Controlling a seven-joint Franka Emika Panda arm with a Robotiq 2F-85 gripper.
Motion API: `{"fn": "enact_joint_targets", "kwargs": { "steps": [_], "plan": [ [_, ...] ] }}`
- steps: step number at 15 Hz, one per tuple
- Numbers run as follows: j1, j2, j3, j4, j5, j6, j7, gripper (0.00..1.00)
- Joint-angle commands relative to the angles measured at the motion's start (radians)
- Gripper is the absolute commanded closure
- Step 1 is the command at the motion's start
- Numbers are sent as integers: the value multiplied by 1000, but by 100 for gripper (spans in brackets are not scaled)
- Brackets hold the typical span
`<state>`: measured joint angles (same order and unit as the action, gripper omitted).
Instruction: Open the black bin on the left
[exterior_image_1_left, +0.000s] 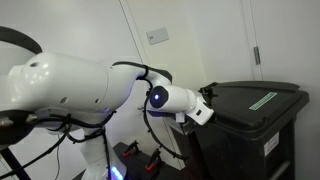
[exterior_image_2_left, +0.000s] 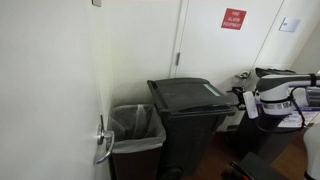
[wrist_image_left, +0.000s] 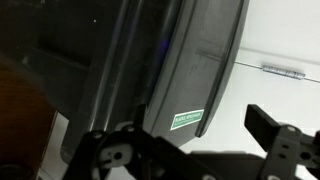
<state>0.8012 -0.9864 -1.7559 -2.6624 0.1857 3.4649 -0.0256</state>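
The lid is shut, and its near edge is outward of my gripper and a little below it, so my gripper needs to move outward and down onto the lid's near edge (exterior_image_1_left: 221, 109) (wrist_image_left: 158, 106) next.
The black bin (exterior_image_1_left: 258, 118) stands at the right in an exterior view and mid-frame in the other exterior view (exterior_image_2_left: 190, 112). Its flat lid lies shut, with a long pale green-white strip label (exterior_image_1_left: 262, 100) on top and a small white sticker (exterior_image_1_left: 270, 146) on the front. My gripper (exterior_image_1_left: 207, 98) is at the lid's near edge, close to it; I cannot tell if it touches. It shows beside the lid's edge in the other exterior view (exterior_image_2_left: 244, 102). In the wrist view the gripper (wrist_image_left: 190, 150) is open and empty, with the bin (wrist_image_left: 150, 60) and a green sticker (wrist_image_left: 187, 118) just ahead.
A smaller grey-rimmed container (exterior_image_2_left: 136, 128) lined with a clear bag stands right beside the bin. A door with a metal handle (exterior_image_2_left: 103, 140) is in the foreground. A red sign (exterior_image_2_left: 233, 18) hangs on the back wall. Cables (exterior_image_1_left: 150, 155) hang below my arm.
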Motion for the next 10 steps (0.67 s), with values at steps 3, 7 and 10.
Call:
{"fn": "enact_joint_targets", "kwargs": {
  "steps": [3, 7, 10],
  "plan": [
    [15, -122, -55, 21, -93, -4, -5, 0],
    [9, -208, -98, 42, -153, -6, -29, 0],
    [4, -257, -112, 69, -184, -5, -35, 0]
  ]
}}
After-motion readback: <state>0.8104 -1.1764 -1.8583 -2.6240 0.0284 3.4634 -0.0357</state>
